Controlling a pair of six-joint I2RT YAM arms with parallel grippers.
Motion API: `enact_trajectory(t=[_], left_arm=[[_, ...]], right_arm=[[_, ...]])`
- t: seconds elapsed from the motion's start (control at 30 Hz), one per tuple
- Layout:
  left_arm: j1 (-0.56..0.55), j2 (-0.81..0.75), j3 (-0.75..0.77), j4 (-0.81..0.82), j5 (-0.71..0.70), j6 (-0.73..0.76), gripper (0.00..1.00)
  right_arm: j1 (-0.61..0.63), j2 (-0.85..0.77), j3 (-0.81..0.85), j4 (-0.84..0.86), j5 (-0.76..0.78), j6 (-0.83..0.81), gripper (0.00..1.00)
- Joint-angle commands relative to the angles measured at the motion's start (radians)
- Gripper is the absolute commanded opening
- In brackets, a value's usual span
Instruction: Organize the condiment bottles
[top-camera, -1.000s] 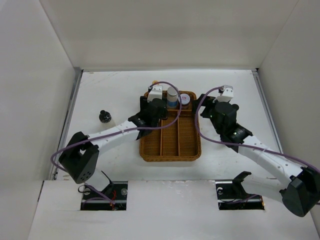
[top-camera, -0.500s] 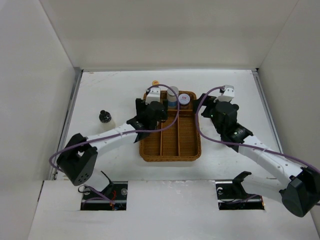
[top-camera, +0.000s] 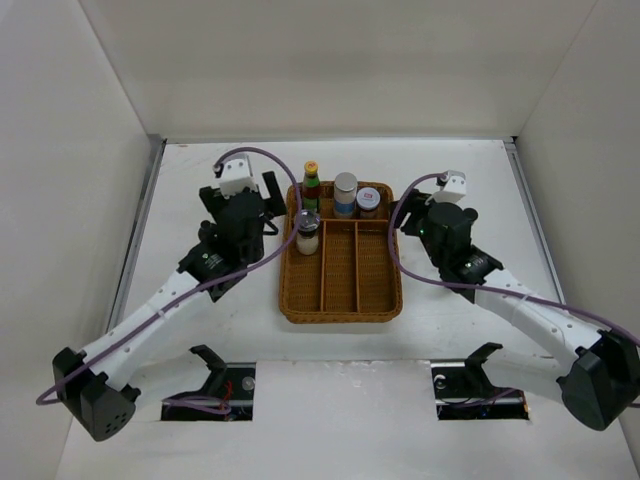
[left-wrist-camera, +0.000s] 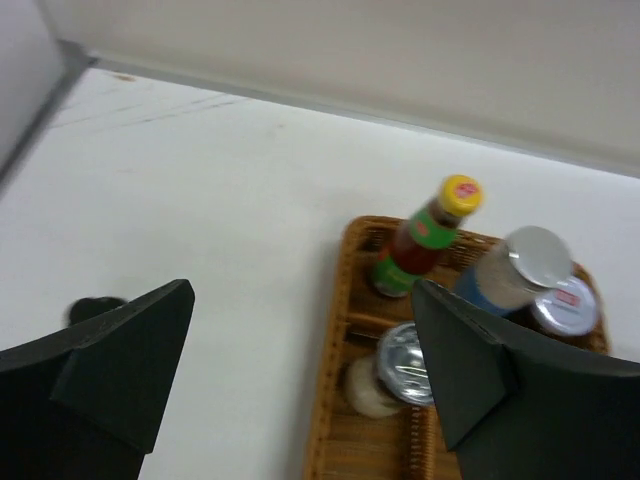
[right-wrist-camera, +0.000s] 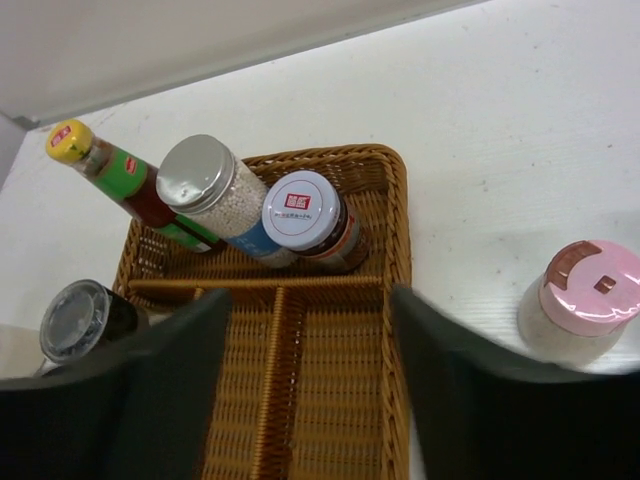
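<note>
The left gripper lowers to the left in the wrist view around the dark lid (left-wrist-camera: 93, 308) next. The lid's bottle stands below it there, still outside the tray.
Three condiment bottles stand in the wicker tray's (top-camera: 340, 318) far row: a green-red one with a yellow cap (top-camera: 311, 185), a white blue-banded one (top-camera: 345, 193) and a white-lidded jar (top-camera: 368, 200). A clear shaker (top-camera: 307, 232) stands in the left compartment. My left gripper (top-camera: 275, 205) hangs open and empty just left of the tray, with the shaker (left-wrist-camera: 405, 365) by its right finger. A dark-lidded bottle (left-wrist-camera: 95, 308) shows at the left edge of the left wrist view. My right gripper (right-wrist-camera: 310, 390) is open over the tray's right part, jaws blurred. A pink-capped bottle (right-wrist-camera: 590, 300) stands on the table right of the tray.
White walls enclose the table on three sides. The tray's (right-wrist-camera: 400, 230) three long compartments hold only the shaker. Purple cables loop over both arms. White table lies left and right of the tray.
My left gripper opened and pulled back up and to the left, leaving the clear shaker standing in the tray's left compartment. My right gripper's jaws have narrowed; that arm barely moved.
</note>
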Motion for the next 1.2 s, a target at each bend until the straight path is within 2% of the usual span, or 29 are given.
enact_trajectory(t=[0.0,0.03,0.1,0.17,0.23,0.33,0.4,0.47,0.6,0.77,0.9,1.17], left_arm=[[0.064,-0.039,0.039,-0.228,-0.129,-0.009,0.91],[0.092,-0.043,0.037,-0.268,-0.134,-0.019,0.90],[0.163,-0.040,0.019,-0.324,-0.119,-0.055,0.86],[0.228,-0.028,-0.004,-0.339,-0.070,-0.087,0.83],[0.310,0.004,-0.023,-0.335,0.016,-0.128,0.80],[0.407,0.078,-0.027,-0.304,0.154,-0.168,0.80],[0.430,0.134,-0.023,-0.279,0.194,-0.171,0.82],[0.431,0.186,-0.004,-0.267,0.199,-0.171,0.84],[0.427,0.253,0.010,-0.244,0.167,-0.178,0.84],[0.430,0.211,-0.075,-0.232,0.113,-0.194,0.84],[0.451,0.176,-0.135,-0.197,0.121,-0.202,0.84],[0.477,0.254,-0.152,-0.123,0.127,-0.231,0.80]], right_arm=[[-0.001,0.006,0.007,0.051,-0.001,0.013,0.63],[0.002,0.008,0.012,0.047,-0.004,0.011,0.50],[0.008,0.014,0.018,0.040,-0.012,0.013,0.34],[0.009,0.018,0.021,0.033,-0.017,0.013,0.29],[0.015,0.018,0.023,0.031,-0.012,0.013,0.34],[0.020,0.011,0.016,0.042,-0.011,0.011,0.52],[0.020,0.011,0.015,0.042,-0.012,0.008,0.65],[0.022,0.011,0.015,0.042,-0.015,0.008,0.73],[0.029,0.014,0.015,0.043,-0.017,0.005,0.76],[0.029,0.006,0.012,0.042,-0.017,0.003,0.80],[0.029,0.011,0.013,0.043,-0.017,0.003,0.81],[0.031,0.003,0.010,0.045,-0.017,0.003,0.81]])
